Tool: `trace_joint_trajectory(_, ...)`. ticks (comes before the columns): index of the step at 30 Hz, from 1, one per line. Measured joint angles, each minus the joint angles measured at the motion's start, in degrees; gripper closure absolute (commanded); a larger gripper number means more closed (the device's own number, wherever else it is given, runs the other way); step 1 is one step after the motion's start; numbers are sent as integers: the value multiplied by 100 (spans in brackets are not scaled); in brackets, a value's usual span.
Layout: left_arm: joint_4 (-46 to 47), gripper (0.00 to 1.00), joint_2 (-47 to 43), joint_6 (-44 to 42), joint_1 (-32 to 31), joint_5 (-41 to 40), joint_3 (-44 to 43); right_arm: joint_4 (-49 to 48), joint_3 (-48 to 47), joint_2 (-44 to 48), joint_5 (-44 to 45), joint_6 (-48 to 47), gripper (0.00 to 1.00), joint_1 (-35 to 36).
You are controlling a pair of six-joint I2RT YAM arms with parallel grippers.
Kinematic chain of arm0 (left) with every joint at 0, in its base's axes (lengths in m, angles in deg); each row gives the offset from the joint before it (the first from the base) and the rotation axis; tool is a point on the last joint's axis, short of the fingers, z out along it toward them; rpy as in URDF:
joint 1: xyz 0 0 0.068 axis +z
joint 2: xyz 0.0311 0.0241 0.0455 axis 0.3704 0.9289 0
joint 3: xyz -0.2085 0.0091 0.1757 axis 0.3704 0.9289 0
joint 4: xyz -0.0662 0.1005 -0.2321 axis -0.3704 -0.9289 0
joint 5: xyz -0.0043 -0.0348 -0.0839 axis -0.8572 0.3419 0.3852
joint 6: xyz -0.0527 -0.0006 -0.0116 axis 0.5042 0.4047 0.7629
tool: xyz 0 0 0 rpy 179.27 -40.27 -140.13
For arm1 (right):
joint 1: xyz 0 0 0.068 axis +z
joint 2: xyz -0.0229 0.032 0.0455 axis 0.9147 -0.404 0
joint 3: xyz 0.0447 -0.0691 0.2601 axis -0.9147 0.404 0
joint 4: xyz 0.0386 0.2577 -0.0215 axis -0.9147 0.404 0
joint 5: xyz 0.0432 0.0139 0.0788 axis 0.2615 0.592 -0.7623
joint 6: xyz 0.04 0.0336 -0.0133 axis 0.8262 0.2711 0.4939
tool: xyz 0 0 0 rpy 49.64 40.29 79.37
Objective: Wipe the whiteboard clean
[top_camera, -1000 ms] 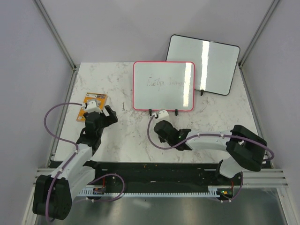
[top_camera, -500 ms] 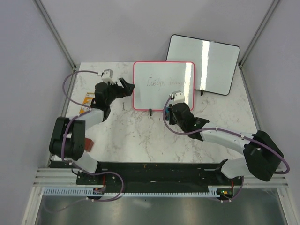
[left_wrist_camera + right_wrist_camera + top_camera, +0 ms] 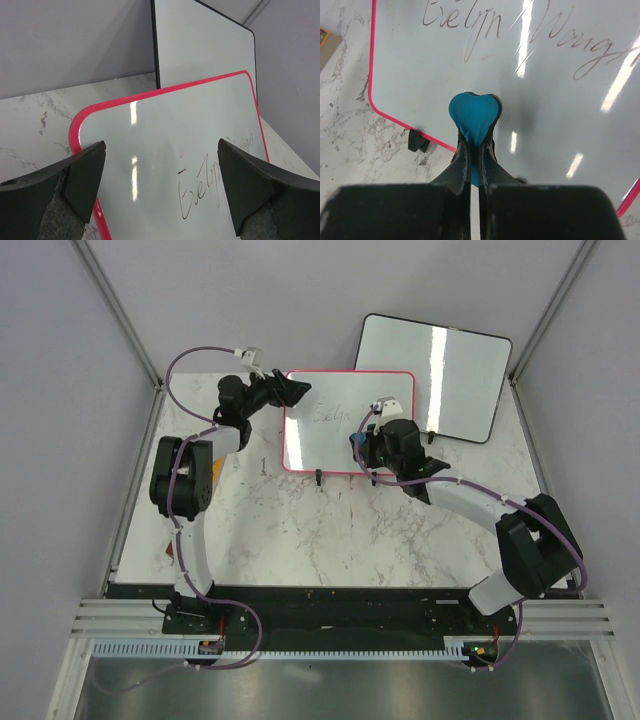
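Observation:
The robot's right gripper should next lower the eraser onto the bare white surface below, between the writing and the near pink edge, and release it there.
The whiteboard with a pink frame stands on small black feet at the back of the table, with dark handwriting along its top. My left gripper hovers open at the board's upper left corner. In the left wrist view its jaws stand wide apart, with the pink corner and the writing between them. My right gripper is over the board's right half, shut on a blue heart-shaped eraser. The eraser's tip sits against or just above the white surface, below the writing.
A black-framed whiteboard leans behind and to the right of the pink one, and shows again in the left wrist view. Two black feet sit under the pink frame's lower edge. An orange-edged packet lies on the marble table to the left.
Both arms have reached forward to the board. The left gripper rose from the orange packet to the board's top left corner; the right one moved from before the feet onto the board's face.

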Motion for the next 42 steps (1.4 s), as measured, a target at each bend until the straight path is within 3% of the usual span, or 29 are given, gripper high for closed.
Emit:
trace_joint_trajectory(5, 564, 1, 337, 275, 160, 254, 94, -83, -334, -396, -302, -59, 100, -323)
trace_joint_trajectory(11, 1757, 0, 83, 590, 243, 396, 1222, -195, -409, -420, -433, -122, 100, -339)
trace_joint_trajectory(18, 2116, 0, -203, 595, 251, 210, 1499, -354, -315, -446, -431, -166, 100, -339)
trace_joint_trajectory(24, 2511, 1, 632, 1145, 629, 258, 649, -282, -264, -588, -428, -168, 100, -339)
trace_joint_trajectory(28, 2524, 4, 1589, 1628, 828, 535, -439, -267, -264, -592, -435, -168, 100, -339)
trace_joint_trajectory(37, 2798, 7, 2697, 2817, 737, 1303, -1832, -269, -264, -656, -415, -164, 100, -339)
trace_joint_trajectory(40, 2833, 13, 2743, 2924, 669, 1462, -2015, -264, -264, -750, -422, -162, 100, -339)
trace_joint_trajectory(42, 2857, 25, 2782, 2997, 599, 1572, -2201, -264, -264, -796, -428, -162, 100, -339)
